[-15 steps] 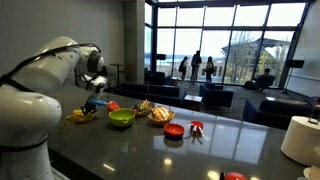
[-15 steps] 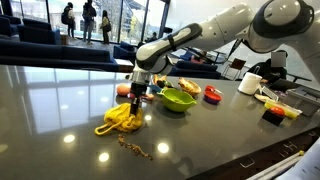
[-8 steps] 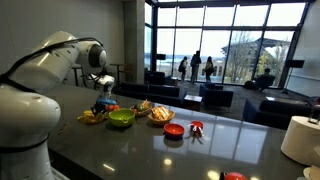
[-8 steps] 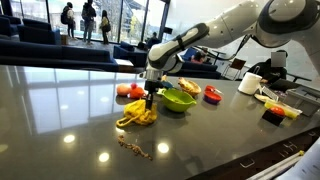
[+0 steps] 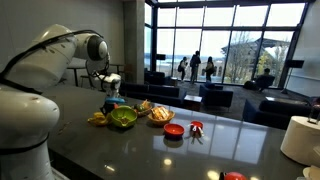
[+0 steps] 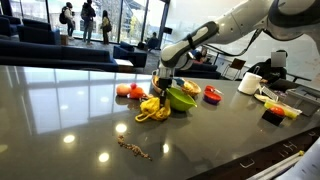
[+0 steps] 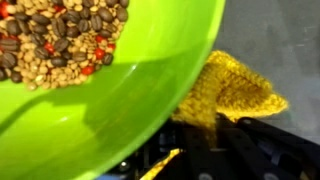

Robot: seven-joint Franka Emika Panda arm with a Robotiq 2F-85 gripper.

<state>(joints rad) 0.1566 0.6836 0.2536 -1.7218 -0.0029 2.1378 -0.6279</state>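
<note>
My gripper should next move up away from the green bowl (image 6: 179,99), then go down and let go of the cloth on the tabletop beside the red-orange items, because the cloth crowds the bowl's rim.
My gripper (image 6: 159,93) is shut on a yellow knitted cloth (image 6: 153,109), which hangs from the fingers and drags on the dark table (image 6: 70,110). In the wrist view the cloth (image 7: 228,88) is pinched between the black fingers (image 7: 232,140), right beside the rim of a green bowl (image 7: 110,95) filled with brown beans and red bits. That green bowl (image 6: 179,99) sits just past the cloth. In the exterior view from the arm's side, the gripper (image 5: 110,96) hovers over the cloth (image 5: 98,118) next to the bowl (image 5: 122,118).
Red-orange items (image 6: 130,90) lie behind the cloth. A basket of food (image 5: 160,114), a red dish (image 5: 174,130) and a small red object (image 5: 196,127) stand beyond the bowl. A brown crumbly streak (image 6: 132,148) lies nearer the table front. A white container (image 6: 250,82) stands far off.
The arm has carried the yellow cloth across the table toward the green bowl; the cloth now lies against the bowl's side. The grip has stayed shut.
</note>
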